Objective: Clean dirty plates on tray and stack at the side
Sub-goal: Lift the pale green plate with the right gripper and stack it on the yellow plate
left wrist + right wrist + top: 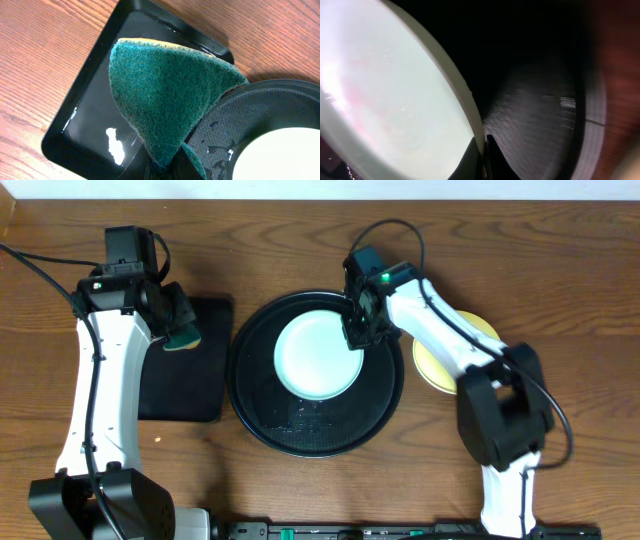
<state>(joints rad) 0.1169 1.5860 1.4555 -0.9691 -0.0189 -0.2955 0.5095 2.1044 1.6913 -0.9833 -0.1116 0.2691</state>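
Observation:
Next, my right gripper needs to rise, carry the mint-blue plate (318,357) over that yellow plate (436,368), lower and release it, because a pale yellow plate already lies beside the tray.
A pale mint-blue plate (318,357) is held just above the large round black tray (262,418). My right gripper (357,335) is shut on the plate's right rim; the right wrist view shows the rim (465,95) pinched between the fingers (483,150), with faint reddish smears on the plate face. A pale yellow plate (438,368) lies on the table right of the tray, partly under the right arm. My left gripper (178,330) is shut on a green scouring sponge (167,95), held above the rectangular black tray. A third plate is not visible.
The small rectangular black tray (190,395) sits left of the round tray and holds a film of water (115,145). The round tray's textured surface is wet near the front (310,420). Bare wooden table lies all around.

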